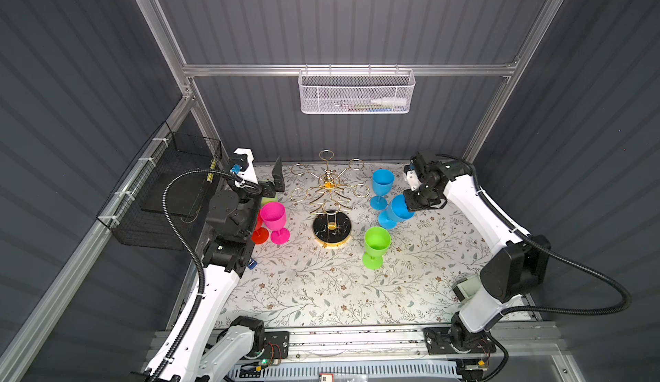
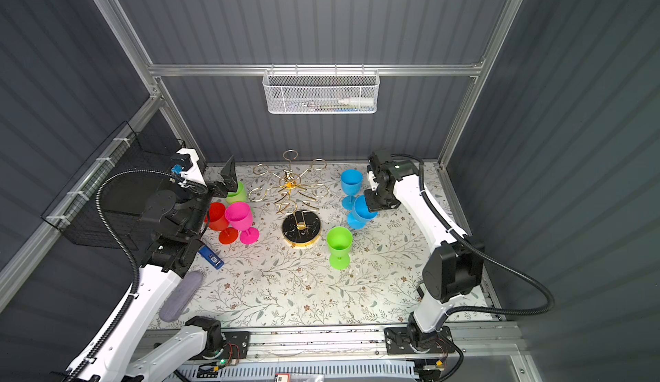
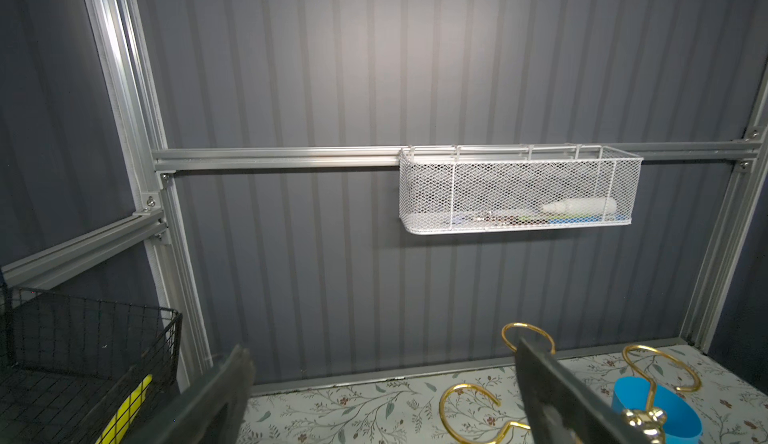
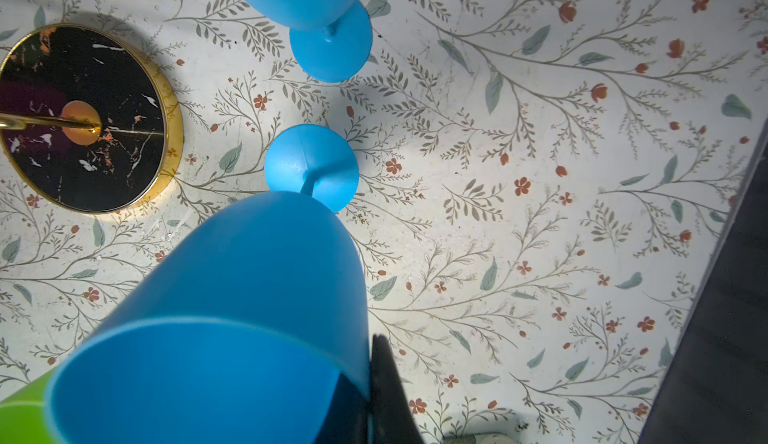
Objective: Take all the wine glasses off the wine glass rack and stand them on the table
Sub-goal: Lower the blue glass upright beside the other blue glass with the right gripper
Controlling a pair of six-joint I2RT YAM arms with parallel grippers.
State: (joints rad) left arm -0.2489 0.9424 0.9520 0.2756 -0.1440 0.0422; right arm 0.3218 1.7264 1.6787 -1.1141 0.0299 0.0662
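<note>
I should bring the glass's rim toward the rack (image 1: 330, 183) with my right gripper, over the glass's low foot (image 1: 387, 220), to let go of the glass upright, because the blue bowl of the glass still leans.
The gold wire wine glass rack (image 1: 330, 183) (image 2: 291, 183) stands at mid-table on its black marbled base (image 1: 332, 228) (image 4: 83, 118). No glass hangs in its ring arms. My right gripper (image 1: 410, 202) (image 2: 371, 201) (image 4: 368, 363) is shut on the rim of a blue wine glass (image 1: 398, 209) (image 2: 361, 211) (image 4: 249, 288), one finger inside the bowl and one outside. The glass tilts to the right of the rack with its foot (image 4: 311, 168) low by the cloth. My left gripper (image 1: 276, 176) (image 2: 228, 174) (image 3: 384, 354) is open and empty at the back left, beside the rack's arms.
Other glasses stand on the floral cloth: blue (image 1: 382, 182), green (image 1: 376, 242), pink (image 1: 273, 216), red (image 2: 218, 217) and pale green (image 2: 237, 192). A white mesh basket (image 1: 355, 92) hangs on the back wall. A black wire basket (image 1: 171, 191) is at the left.
</note>
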